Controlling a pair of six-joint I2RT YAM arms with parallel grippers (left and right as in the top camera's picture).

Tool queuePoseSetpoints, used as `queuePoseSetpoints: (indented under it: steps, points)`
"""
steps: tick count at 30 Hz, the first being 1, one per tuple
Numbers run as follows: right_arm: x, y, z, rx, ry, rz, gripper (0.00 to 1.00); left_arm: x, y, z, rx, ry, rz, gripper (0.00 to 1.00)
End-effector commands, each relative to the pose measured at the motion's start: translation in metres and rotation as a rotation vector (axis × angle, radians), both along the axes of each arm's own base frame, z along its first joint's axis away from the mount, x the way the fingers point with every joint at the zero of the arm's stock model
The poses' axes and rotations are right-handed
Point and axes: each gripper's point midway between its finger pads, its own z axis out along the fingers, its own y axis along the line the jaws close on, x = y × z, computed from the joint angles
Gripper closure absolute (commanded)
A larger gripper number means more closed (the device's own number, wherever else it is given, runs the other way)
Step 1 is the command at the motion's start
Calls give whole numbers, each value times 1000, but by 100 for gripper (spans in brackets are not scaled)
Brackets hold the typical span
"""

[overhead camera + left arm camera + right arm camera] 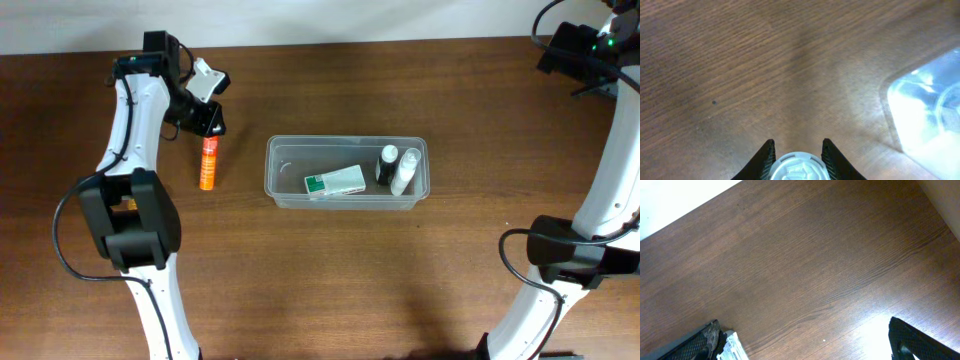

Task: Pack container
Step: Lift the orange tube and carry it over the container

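The orange bottle will next be lifted by my left gripper to the right in the overhead view, over the free bottom of the container beyond the box (335,181). My left gripper will then lower the bottle and let it go.
The clear plastic container (347,196) stands mid-table and holds a green-and-white box (335,181), a small black bottle (386,165) and a white bottle (405,170). An orange bottle (208,165) is held upright left of the container. My left gripper (213,122) is at its top. In the left wrist view, the jaws (797,145) are closed on either side of the bottle's white cap (797,169), with the container's corner (927,105) at right. My right gripper (565,45) is at the far right back, open and empty (805,335) over bare wood.
The table is dark brown wood (320,280). Its back edge meets a white wall (350,15). Both arm bases stand at the front left (130,220) and front right (570,250).
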Motion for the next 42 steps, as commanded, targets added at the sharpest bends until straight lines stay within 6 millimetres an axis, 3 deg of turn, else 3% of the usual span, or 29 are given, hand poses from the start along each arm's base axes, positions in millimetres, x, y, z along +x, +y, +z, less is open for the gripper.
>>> queuePoseSetpoints:
  steps: [1, 6, 11, 21, 32, 39, 42]
  points:
    - [-4, -2, 6, -9, -12, -12, 2, 13, -10, 29, -8, -67, -15, 75]
    - [-4, -2, 6, -9, -12, -12, 2, 15, -23, 74, -7, -132, -40, 75]
    - [-4, -2, 6, -9, -13, -12, 2, 4, -43, 112, -5, -169, -102, 75]
    - [-4, -2, 6, -9, -13, -12, 2, -31, -111, 157, 36, -247, -335, 76]
    - [-4, -2, 6, -9, -12, -12, 2, -70, -208, 163, 114, -340, -666, 76]
    - [-4, -2, 6, -9, -13, -12, 2, -76, -237, 157, 187, -390, -777, 76]
    - [-4, -2, 6, -9, -13, -12, 2, -74, -245, 150, 193, -401, -824, 80]
